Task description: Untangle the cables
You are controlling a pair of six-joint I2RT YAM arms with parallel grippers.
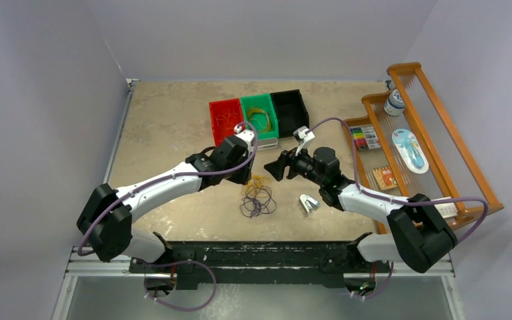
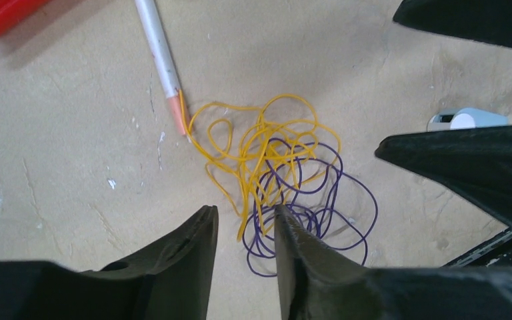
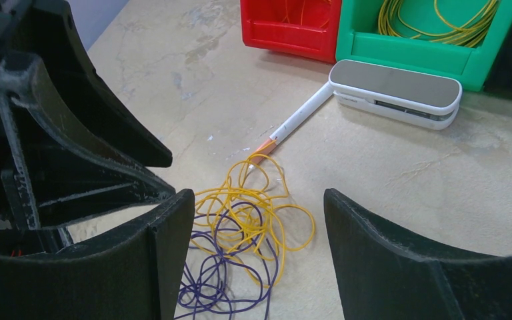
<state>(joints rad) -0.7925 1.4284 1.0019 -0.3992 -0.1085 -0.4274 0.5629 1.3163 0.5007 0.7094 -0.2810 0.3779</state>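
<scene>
My left gripper needs to lower its parted fingers to the yellow cable's loop end point(image 1: 244, 194) point(image 2: 242, 233) next, because the loop end pokes out beside the dark purple coils.
A tangle of cables lies on the table between the two arms. Its yellow cable point(image 2: 267, 143) point(image 3: 253, 207) overlaps its dark purple cable point(image 2: 320, 213) point(image 3: 220, 280); from above they show as one small heap point(image 1: 257, 197). My left gripper point(image 2: 243, 212) point(image 1: 247, 177) hovers at the far edge of the tangle with its jaws a little apart and nothing between them. My right gripper point(image 3: 259, 197) point(image 1: 271, 169) stands wide open to the back right of the tangle, holding nothing. More yellow cable point(image 3: 440, 27) lies in the green bin point(image 1: 270, 127), and red-orange cable point(image 1: 227, 120) lies in the red bin point(image 1: 215, 128).
A white pen point(image 2: 160, 60) point(image 3: 300, 120) with an orange tip touches the yellow loops. A white case point(image 3: 397, 90) lies before the bins, beside a black bin point(image 1: 290, 110). A small white-blue clip point(image 1: 309, 203) sits right of the tangle. A wooden rack point(image 1: 427, 133) fills the right side.
</scene>
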